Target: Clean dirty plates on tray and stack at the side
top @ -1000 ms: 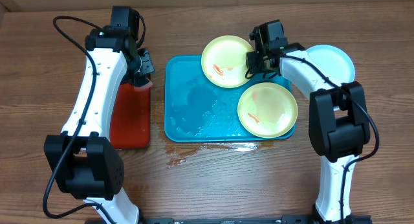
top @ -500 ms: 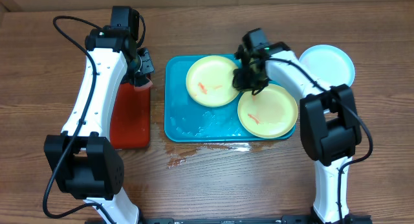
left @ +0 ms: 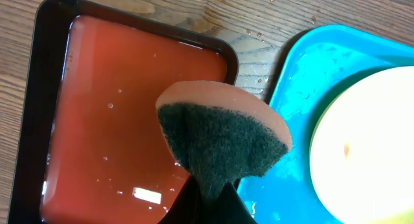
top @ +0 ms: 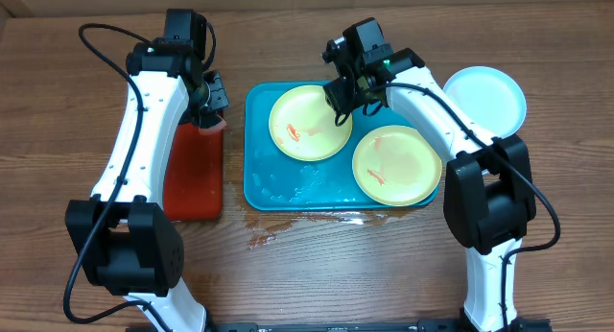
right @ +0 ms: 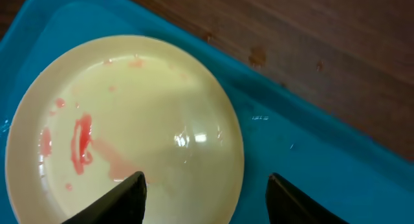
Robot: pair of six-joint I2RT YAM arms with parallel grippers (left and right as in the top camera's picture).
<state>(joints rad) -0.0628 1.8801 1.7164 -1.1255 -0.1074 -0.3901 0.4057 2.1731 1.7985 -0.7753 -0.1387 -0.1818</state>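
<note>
The robot's right gripper has its open fingers hanging on either side of the far smeared plate's rim, so next it will lower until the rim sits between them and then close.
A pale yellow-green plate (top: pixel 309 122) with red smears lies flat in the upper part of the turquoise tray (top: pixel 264 169). My right gripper (top: pixel 345 87) hangs open over its right rim. In the right wrist view one finger (right: pixel 123 198) is above the plate (right: pixel 129 127) and the other above the tray (right: pixel 304 140). A second smeared yellow-green plate (top: pixel 396 165) lies at the tray's right end. A light blue plate (top: pixel 484 97) rests on the table beside the tray. My left gripper (top: pixel 213 97) is shut on a green-faced sponge (left: pixel 223 136).
A red tray (top: pixel 192 169) with a black rim (left: pixel 32 107), holding liquid, stands left of the turquoise tray. The sponge hangs over its far right corner. Water is spilled on the wood (top: pixel 278 231) at the turquoise tray's front edge.
The right gripper carried the upper yellow-green plate left and down onto the tray, then opened and let it go. The left arm has not moved.
</note>
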